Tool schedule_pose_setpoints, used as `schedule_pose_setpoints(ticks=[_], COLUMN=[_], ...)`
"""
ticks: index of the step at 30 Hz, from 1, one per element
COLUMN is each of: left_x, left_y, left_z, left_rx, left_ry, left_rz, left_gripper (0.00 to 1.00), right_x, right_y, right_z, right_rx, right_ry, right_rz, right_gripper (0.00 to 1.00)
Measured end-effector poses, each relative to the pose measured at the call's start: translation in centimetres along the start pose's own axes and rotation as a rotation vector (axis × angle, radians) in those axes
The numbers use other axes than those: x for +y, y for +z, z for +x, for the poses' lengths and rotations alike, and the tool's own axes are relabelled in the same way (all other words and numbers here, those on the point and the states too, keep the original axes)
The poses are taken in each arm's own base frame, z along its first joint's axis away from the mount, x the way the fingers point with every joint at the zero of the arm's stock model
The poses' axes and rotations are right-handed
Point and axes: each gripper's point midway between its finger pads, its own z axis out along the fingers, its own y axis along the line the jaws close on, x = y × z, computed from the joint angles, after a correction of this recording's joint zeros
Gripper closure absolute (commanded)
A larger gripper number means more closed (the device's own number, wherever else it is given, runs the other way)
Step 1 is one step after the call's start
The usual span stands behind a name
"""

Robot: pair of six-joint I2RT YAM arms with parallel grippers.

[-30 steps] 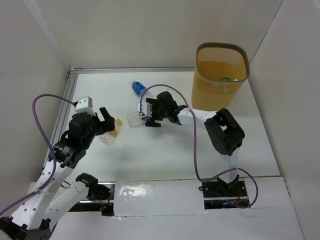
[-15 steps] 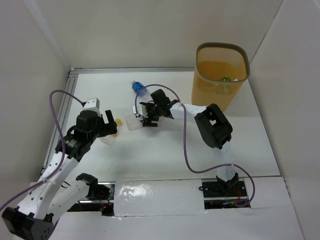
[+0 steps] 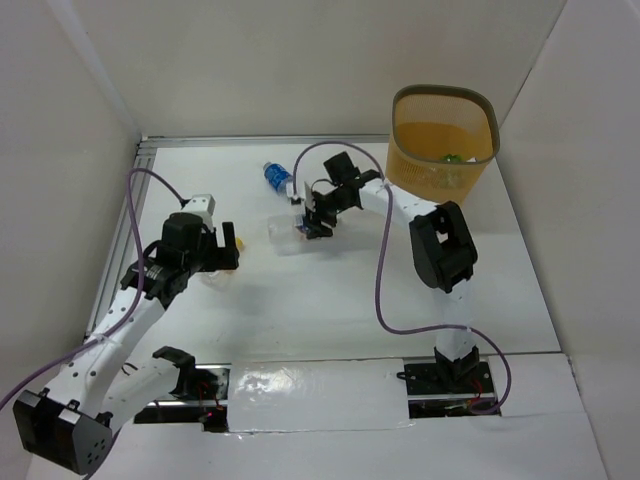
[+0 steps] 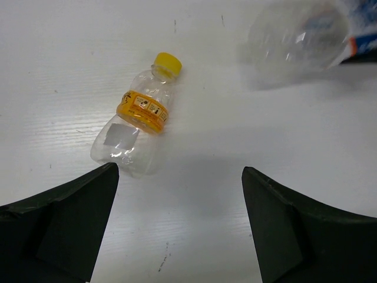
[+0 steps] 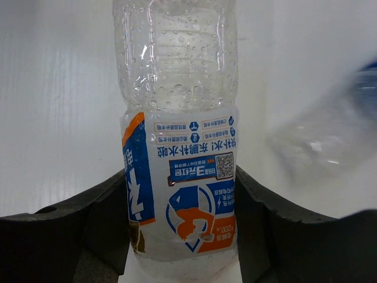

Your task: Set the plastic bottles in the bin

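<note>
The bin's opening (image 3: 441,128) is outward of my right gripper and to its right in the top view. I will lift the clear bottle over the bin's rim and let it go.
My right gripper (image 3: 312,222) is shut on a clear bottle with a blue and orange label (image 3: 283,237); in the right wrist view the bottle (image 5: 178,177) fills the gap between both fingers (image 5: 106,206). A blue-labelled bottle (image 3: 275,176) lies just behind it and shows blurred in the right wrist view (image 5: 330,130). My left gripper (image 3: 226,256) is open and empty over a small clear bottle with a yellow cap and orange band (image 4: 140,124), which lies on its side just ahead of the open jaws (image 4: 179,172). The yellow-orange bin (image 3: 441,152) stands at the back right with a green bottle (image 3: 450,157) inside.
White walls enclose the table on the left, back and right. A metal rail (image 3: 260,141) runs along the back edge. The right arm's purple cable (image 3: 383,270) loops over the table. The held bottle's base shows at the top right of the left wrist view (image 4: 294,38).
My right gripper closed on the labelled bottle and drew it slightly back and right. My left arm swung right and lower, over the yellow-capped bottle.
</note>
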Motion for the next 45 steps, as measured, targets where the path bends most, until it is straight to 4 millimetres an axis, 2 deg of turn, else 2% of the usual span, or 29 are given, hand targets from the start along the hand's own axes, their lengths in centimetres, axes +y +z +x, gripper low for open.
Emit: schedule_pose_setpoints(ticks=[1, 4, 7, 10, 12, 15, 21, 24, 27, 30, 33, 36, 37, 41, 45], left_x=[-0.1, -0.2, 0.0, 0.2, 0.5, 0.7, 1.3, 1.9, 2.4, 2.8, 3.0, 3.5, 3.6, 4.1, 4.5], left_y=[0.1, 0.6, 1.1, 1.5, 2.0, 2.8, 4.6, 5.7, 6.9, 7.7, 8.2, 8.9, 9.1, 9.8, 10.7], left_z=[0.0, -0.1, -0.1, -0.1, 0.1, 0.3, 1.1, 1.5, 2.0, 2.3, 2.2, 2.3, 2.5, 3.5, 4.6], left_rx=[0.007, 0.025, 0.037, 0.047, 0.061, 0.088, 0.149, 0.175, 0.2, 0.215, 0.212, 0.217, 0.226, 0.265, 0.309], left_ry=[0.014, 0.05, 0.073, 0.093, 0.106, 0.128, 0.167, 0.18, 0.197, 0.199, 0.204, 0.21, 0.212, 0.218, 0.225], left_rz=[0.006, 0.012, 0.006, 0.002, -0.007, -0.018, -0.048, -0.072, -0.09, -0.102, -0.112, -0.128, -0.135, -0.153, -0.17], left_gripper=[0.01, 0.01, 0.01, 0.01, 0.01, 0.01, 0.01, 0.01, 0.01, 0.01, 0.01, 0.01, 0.01, 0.03, 0.09], right_x=[-0.8, -4.9, -8.6, -11.2, -12.2, -13.1, -13.8, -14.8, -15.5, -16.2, -16.4, -16.1, -15.8, -14.8, -13.1], right_y=[-0.9, -5.0, -10.2, -15.9, -19.5, -24.0, -29.9, -32.6, -35.2, -38.4, -40.6, -41.0, -40.8, -39.5, -39.1], right_z=[-0.6, -3.9, -7.7, -11.4, -13.4, -15.1, -16.6, -16.1, -14.5, -11.2, -7.3, -3.8, -2.9, -0.5, -0.2], right_rx=[-0.013, -0.081, -0.169, -0.268, -0.327, -0.395, -0.493, -0.502, -0.499, -0.479, -0.443, -0.406, -0.396, -0.362, -0.366], right_ry=[0.019, 0.043, 0.062, 0.065, 0.072, 0.098, 0.175, 0.217, 0.262, 0.327, 0.394, 0.465, 0.485, 0.519, 0.509], right_rz=[0.014, 0.116, 0.223, 0.32, 0.376, 0.458, 0.57, 0.669, 0.759, 0.855, 0.924, 0.947, 0.946, 0.906, 0.861], right_gripper=[0.65, 0.65, 0.65, 0.65, 0.64, 0.64, 0.64, 0.63, 0.62, 0.59, 0.55, 0.28, 0.0, 0.0, 0.0])
